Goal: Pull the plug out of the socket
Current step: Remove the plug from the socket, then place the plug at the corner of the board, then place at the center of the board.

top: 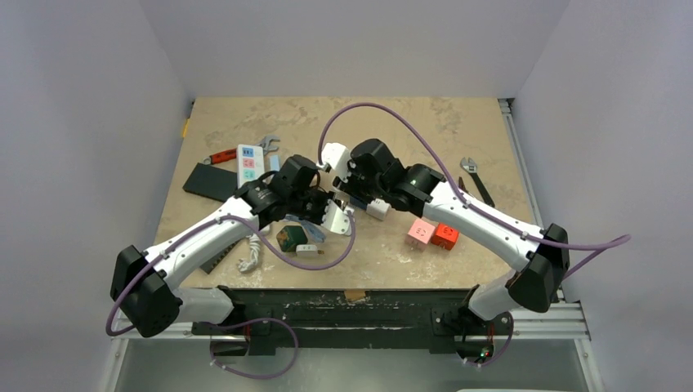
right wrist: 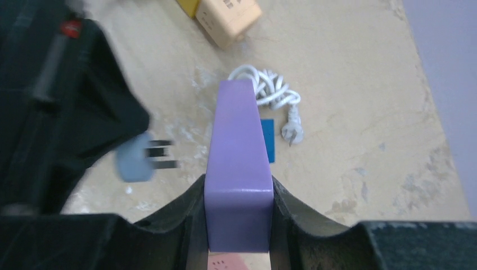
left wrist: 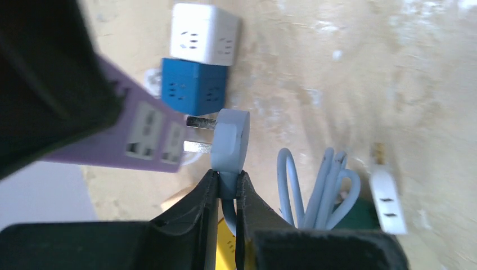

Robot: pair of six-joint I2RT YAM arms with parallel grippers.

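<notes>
The plug's pins are off the purple socket (right wrist: 239, 169), so my right gripper swings away toward the wrench next, then lowers to the table.
In the left wrist view a round grey-blue plug (left wrist: 230, 140) has its neck pinched in my left gripper (left wrist: 228, 183), which is shut on it. Its two metal prongs (left wrist: 199, 122) point at the purple socket strip (left wrist: 140, 138), with their tips just off its face. The right wrist view shows my right gripper (right wrist: 239, 194) shut on the end of the purple socket (right wrist: 239, 169). There the plug (right wrist: 135, 164) hangs to the left, with a gap between its prongs and the strip. Both arms meet over the middle of the table in the top view.
A white cube socket (left wrist: 202, 34), a blue cube (left wrist: 194, 87), the plug's looped grey cable (left wrist: 320, 185) and a white adapter (left wrist: 388, 199) lie below. The top view shows a white power strip (top: 249, 163), a black slab (top: 211, 181), pink (top: 421, 233) and red (top: 445, 235) cubes and a wrench (top: 474, 175).
</notes>
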